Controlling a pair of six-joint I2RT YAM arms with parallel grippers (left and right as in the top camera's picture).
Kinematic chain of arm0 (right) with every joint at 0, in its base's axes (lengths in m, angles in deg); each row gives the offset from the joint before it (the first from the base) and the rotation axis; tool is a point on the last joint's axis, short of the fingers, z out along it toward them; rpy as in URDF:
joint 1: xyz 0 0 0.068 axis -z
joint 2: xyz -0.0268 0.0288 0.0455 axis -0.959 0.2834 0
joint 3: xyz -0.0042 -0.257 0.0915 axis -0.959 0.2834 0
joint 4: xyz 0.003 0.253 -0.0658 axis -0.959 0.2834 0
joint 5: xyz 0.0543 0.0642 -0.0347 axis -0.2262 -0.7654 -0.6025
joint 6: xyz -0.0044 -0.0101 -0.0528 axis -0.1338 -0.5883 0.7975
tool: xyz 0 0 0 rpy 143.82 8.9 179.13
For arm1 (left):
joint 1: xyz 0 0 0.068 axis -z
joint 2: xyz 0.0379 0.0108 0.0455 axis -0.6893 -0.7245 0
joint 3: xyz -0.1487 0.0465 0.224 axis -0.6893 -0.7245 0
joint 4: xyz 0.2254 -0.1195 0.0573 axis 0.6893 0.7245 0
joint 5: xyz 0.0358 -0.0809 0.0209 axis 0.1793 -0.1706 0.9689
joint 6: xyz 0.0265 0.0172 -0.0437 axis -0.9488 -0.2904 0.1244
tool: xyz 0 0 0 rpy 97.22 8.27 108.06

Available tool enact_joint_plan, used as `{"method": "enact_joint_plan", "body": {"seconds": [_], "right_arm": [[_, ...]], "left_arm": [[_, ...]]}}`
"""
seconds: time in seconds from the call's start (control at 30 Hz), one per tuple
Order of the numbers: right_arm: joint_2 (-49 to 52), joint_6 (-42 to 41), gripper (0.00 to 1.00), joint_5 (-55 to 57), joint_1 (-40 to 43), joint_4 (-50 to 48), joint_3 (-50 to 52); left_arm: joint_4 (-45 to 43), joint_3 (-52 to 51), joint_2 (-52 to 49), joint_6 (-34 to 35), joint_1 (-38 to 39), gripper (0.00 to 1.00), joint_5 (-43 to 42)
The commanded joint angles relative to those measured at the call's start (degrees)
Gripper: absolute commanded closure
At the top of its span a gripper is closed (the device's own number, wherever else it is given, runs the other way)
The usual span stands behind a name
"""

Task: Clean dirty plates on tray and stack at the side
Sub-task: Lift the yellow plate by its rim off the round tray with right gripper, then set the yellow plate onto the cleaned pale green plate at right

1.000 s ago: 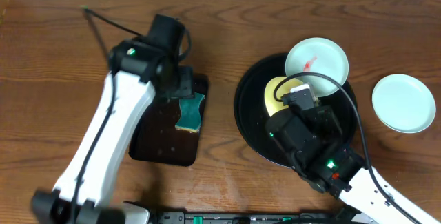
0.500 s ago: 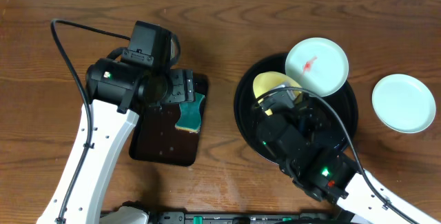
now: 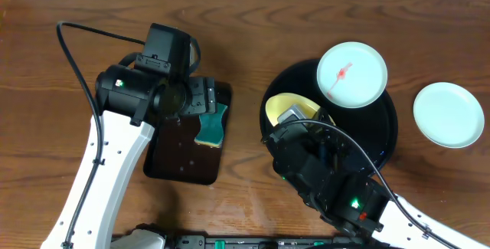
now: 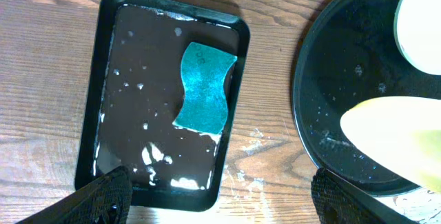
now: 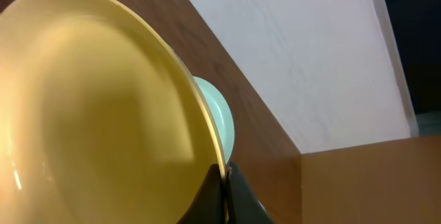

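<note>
From my right gripper, the clean mint plate (image 3: 448,114) lies to the right in the overhead view, so I will swing over it, lower the tilted plate flat and release.
My right gripper (image 5: 224,177) is shut on the rim of the pale yellow plate (image 5: 96,107) and holds it tilted on edge over the left part of the round black tray (image 3: 383,138). From overhead the yellow plate (image 3: 285,106) shows partly under the right wrist. A mint plate with a red smear (image 3: 352,74) rests on the tray's far rim. A clean mint plate (image 3: 448,114) lies on the bare wood to the right. My left gripper (image 4: 224,200) is open and empty above the back part of the rectangular tray (image 4: 131,79).
A teal sponge (image 4: 203,86) lies in the wet rectangular black tray (image 3: 176,157), left of the round tray (image 4: 331,65). The left arm's cable loops over the table's far left. A white wall rises behind the table's far edge.
My right arm has moved left and toward the front with the yellow plate, tipping it up. My left arm rose a little at first and has since stayed still.
</note>
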State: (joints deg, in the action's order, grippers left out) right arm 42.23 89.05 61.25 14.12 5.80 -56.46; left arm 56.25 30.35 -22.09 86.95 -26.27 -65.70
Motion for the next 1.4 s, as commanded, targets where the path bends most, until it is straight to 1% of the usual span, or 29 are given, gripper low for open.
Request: {"method": "enact_joint_plan", "body": {"seconds": [0.0,0.5,0.6,0.73,0.8,0.87,0.97,1.0,1.07,1.1,1.2,1.23,1.33,1.37], "right_arm": [[-0.37,0.83,0.99,2.47,-0.48,-0.31,-0.74],[-0.35,0.63,0.99,2.45,-0.44,-0.33,-0.74],[-0.35,-4.57,0.99,2.43,0.94,-0.50,-0.74],[-0.35,-16.98,0.99,1.07,7.69,0.72,-0.72],[-0.35,-21.59,0.99,-4.50,14.38,0.76,-0.72],[-0.37,-23.26,0.99,-13.90,21.81,0.52,-0.74],[-0.35,-24.06,0.99,-34.07,35.15,-0.22,-0.74],[-0.35,-24.06,0.99,-42.71,40.87,-0.59,-0.74],[-0.35,-24.09,0.99,-55.54,50.88,-1.07,-0.74],[-0.17,-24.35,0.99,-62.58,57.75,-1.27,-0.72],[0.74,-28.26,0.99,-70.16,72.00,-1.29,-0.74],[1.66,-30.58,0.99,-71.41,78.40,-1.66,-0.72],[5.53,-39.82,0.99,-71.56,92.37,-4.17,-0.72],[6.86,-42.47,0.99,-71.65,95.58,-5.27,-0.74]], "left_arm": [[0.02,0.15,0.02,-0.57,-0.13,0.16,-0.11],[0.02,0.15,0.02,-0.57,-0.13,0.16,-0.11],[0.02,0.15,0.02,-0.57,-0.13,0.16,-0.11],[0.02,0.15,0.02,-0.57,-0.13,0.16,-0.11],[0.02,0.15,0.02,-0.57,-0.13,0.16,-0.11],[0.02,0.15,0.02,-0.57,-0.13,0.16,-0.11],[0.02,0.15,0.02,-0.57,-0.13,0.16,-0.11],[0.02,0.15,0.02,-0.57,-0.13,0.15,-0.11],[0.02,0.15,0.02,-0.57,-0.13,0.16,-0.11],[0.02,0.15,0.02,-0.57,-0.13,0.16,-0.11],[0.02,0.15,0.02,-0.57,-0.13,0.15,-0.11],[0.02,0.15,0.02,-0.57,-0.13,0.16,-0.11],[0.02,0.15,0.02,-0.57,-0.13,0.15,-0.11],[0.02,0.15,0.02,-0.57,-0.13,0.16,-0.11]]}}
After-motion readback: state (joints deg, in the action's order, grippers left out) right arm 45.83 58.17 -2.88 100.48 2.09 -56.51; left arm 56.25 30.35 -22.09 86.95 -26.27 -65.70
